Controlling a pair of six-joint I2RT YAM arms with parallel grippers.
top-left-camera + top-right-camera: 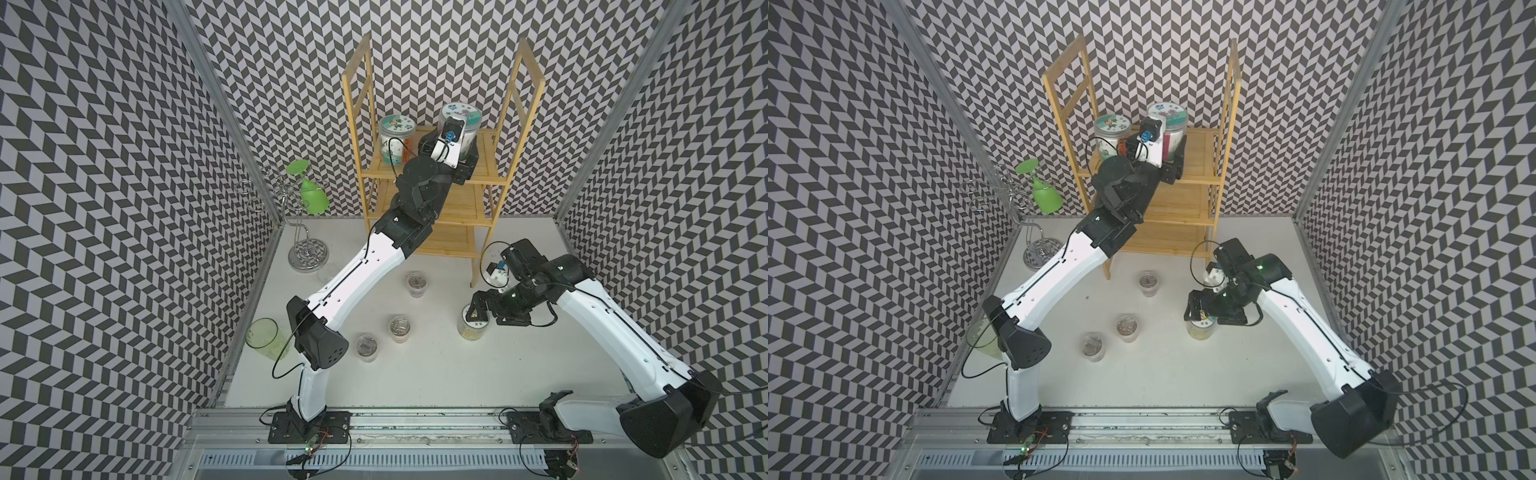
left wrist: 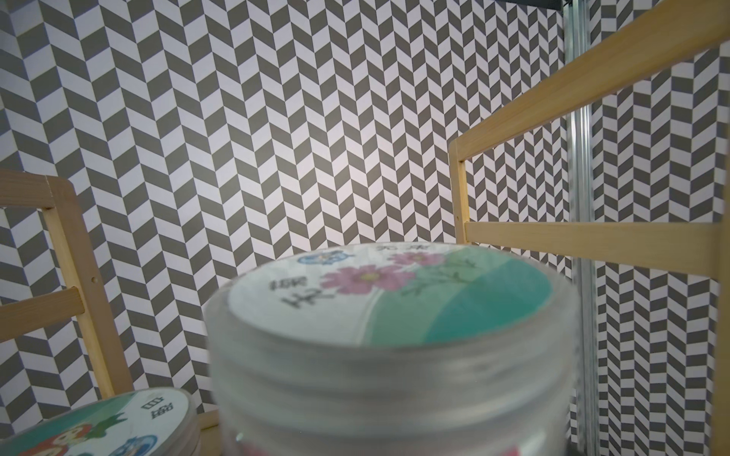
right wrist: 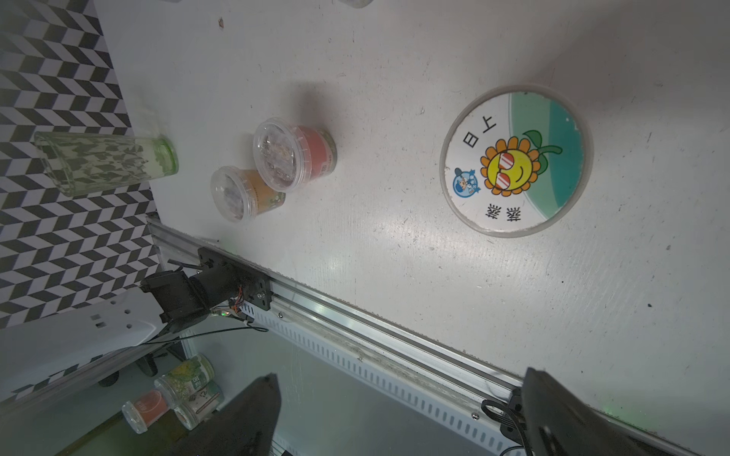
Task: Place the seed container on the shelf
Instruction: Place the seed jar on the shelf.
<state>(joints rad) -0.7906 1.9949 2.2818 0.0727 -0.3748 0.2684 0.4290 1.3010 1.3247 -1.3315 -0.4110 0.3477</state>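
Note:
The container's lid shows higher than the green-lidded jar's, so I will lower my left gripper toward the top level of the shelf close beside that jar and release the container.
The seed container [image 1: 461, 113] is a clear jar with a pink-flower lid [image 2: 387, 300]. It stands upright at the top tier of the bamboo shelf [image 1: 487, 168], right of a second jar with a green lid [image 1: 397, 124]. My left gripper [image 1: 449, 153] reaches in from the front and is shut on the container's body, one jaw on each side. The jar fills the left wrist view and hides the fingertips. My right gripper [image 3: 399, 410] hangs open above a sunflower-lidded jar [image 3: 517, 160] on the table, holding nothing.
Three small lidded seed cups [image 1: 417, 282] [image 1: 400, 328] [image 1: 366, 347] stand mid-table. A green tumbler [image 1: 264, 338] sits at the left edge. A chrome wire stand [image 1: 303, 249] with a hanging green wine glass [image 1: 313, 195] is at the back left. The shelf's side frames [image 2: 592, 237] flank the held jar.

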